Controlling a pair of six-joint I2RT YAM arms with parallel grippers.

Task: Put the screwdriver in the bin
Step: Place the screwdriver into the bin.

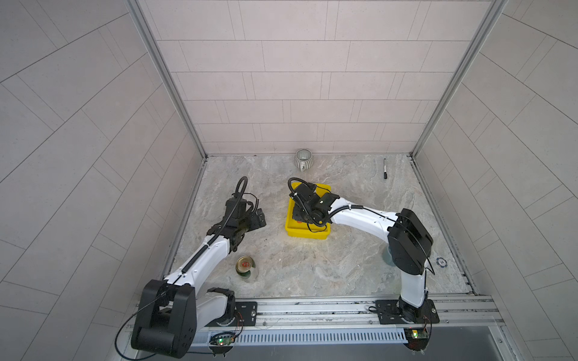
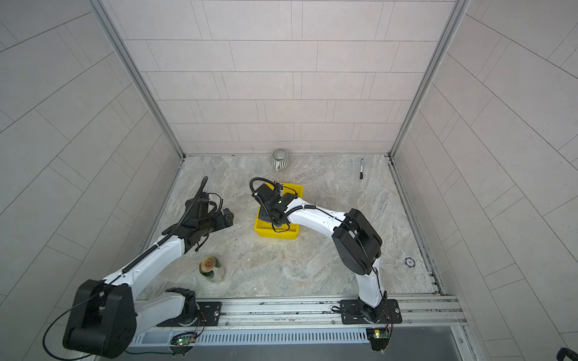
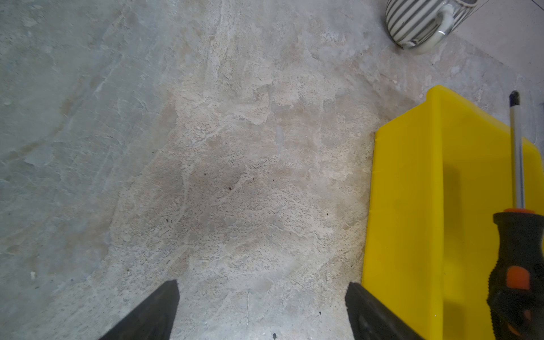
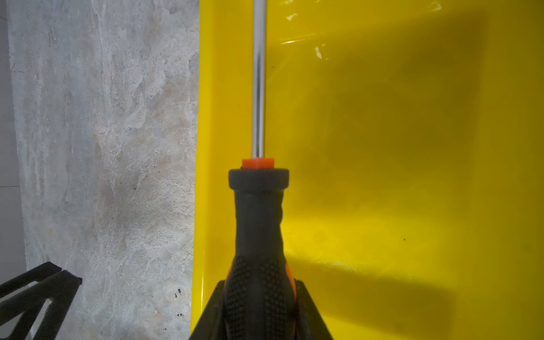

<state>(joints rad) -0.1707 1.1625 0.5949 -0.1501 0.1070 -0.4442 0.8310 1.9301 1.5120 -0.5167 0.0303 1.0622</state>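
My right gripper holds the screwdriver [image 4: 258, 212] by its black handle inside the bin's long side, so I should lower it slightly toward the bin's yellow bottom and open.
The bin [image 1: 306, 233] [image 2: 275, 233] is a bright yellow tray in the middle of the table. My right gripper [image 1: 298, 215] [image 2: 266, 215] hangs over its left part, shut on the black handle of the screwdriver [image 4: 258, 212]. In the right wrist view the right gripper [image 4: 259, 284] clamps the handle from both sides. The silver shaft runs along the bin [image 4: 382, 147] just inside its left wall, towards the far end. My left gripper [image 1: 261, 220] [image 3: 263, 284] stands open over bare table left of the bin [image 3: 412, 206]. The left wrist view also shows the screwdriver [image 3: 518, 250].
A ribbed mug [image 1: 303, 158] [image 3: 418, 23] stands at the back wall behind the bin. A black marker [image 1: 384, 168] lies at the back right. A glass jar [image 1: 245, 265] stands near the left arm, and a poker chip [image 1: 441, 262] lies at the right edge.
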